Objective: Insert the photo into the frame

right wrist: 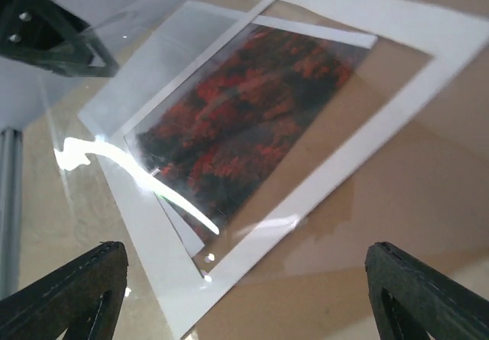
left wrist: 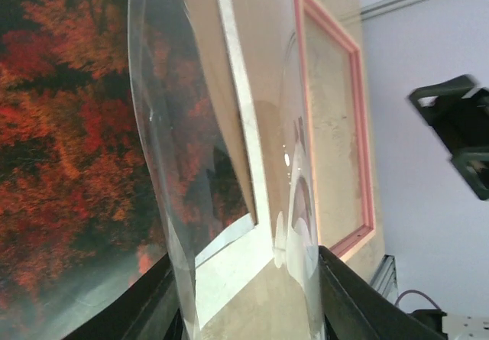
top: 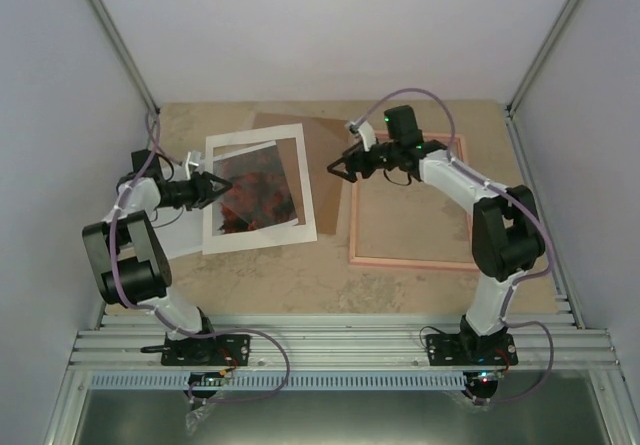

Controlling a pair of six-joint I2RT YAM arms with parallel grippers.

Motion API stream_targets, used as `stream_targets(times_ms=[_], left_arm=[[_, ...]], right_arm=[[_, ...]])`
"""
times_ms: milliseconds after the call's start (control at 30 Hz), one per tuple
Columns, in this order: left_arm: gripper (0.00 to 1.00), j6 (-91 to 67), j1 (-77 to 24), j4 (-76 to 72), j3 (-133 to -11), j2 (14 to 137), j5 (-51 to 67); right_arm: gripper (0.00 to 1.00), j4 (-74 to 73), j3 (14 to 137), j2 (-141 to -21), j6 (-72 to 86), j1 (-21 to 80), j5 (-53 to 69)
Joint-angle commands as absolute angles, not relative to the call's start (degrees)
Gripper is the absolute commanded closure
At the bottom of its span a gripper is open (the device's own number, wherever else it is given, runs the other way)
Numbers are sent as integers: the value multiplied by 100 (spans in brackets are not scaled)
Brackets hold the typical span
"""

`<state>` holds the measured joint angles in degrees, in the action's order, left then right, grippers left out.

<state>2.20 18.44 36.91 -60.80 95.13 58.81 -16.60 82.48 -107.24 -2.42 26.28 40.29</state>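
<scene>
The robot's right gripper needs to move back toward the mat next, tilting toward the left gripper, onto the clear sheet's free edge.
The photo (top: 255, 190), red-orange foliage on dark ground, lies at the left under the white mat (top: 309, 200). In the left wrist view the photo (left wrist: 61, 126) fills the left side. My left gripper (top: 210, 187) is over its left edge, shut on a clear sheet (left wrist: 176, 202) that bows between the fingers (left wrist: 359, 302). To the right, the pink frame (top: 400, 262) lies flat with bare table inside it. My right gripper (top: 340, 168) hovers between the mat and the frame, open, with nothing between its fingers (right wrist: 61, 294). The right wrist view shows the photo (right wrist: 252, 118) and the mat (right wrist: 428, 65).
A brown backing board (top: 322, 155) lies under the mat's right side, next to the frame's left bar. White walls close in the table on three sides. An aluminium rail (top: 340, 345) runs along the near edge by the arm bases.
</scene>
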Motion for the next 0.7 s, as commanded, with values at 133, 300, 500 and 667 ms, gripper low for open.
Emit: stream_targets(times_ms=[133, 300, 500, 667], left_arm=[[60, -464, 1920, 3511, -5952, 8790, 6771], [60, -1487, 1934, 2705, -5633, 8524, 6966], [60, -2399, 1940, 1876, -5168, 8254, 7146], [60, -3836, 2016, 644, -4745, 7983, 7299]], right_arm=[[13, -285, 6945, -10831, 2924, 2301, 5527], [12, 258, 6573, -11026, 4192, 2435, 5705], [9, 1248, 6115, -11223, 5154, 2641, 5867], [3, 1538, 6056, -11484, 5593, 2735, 5946]])
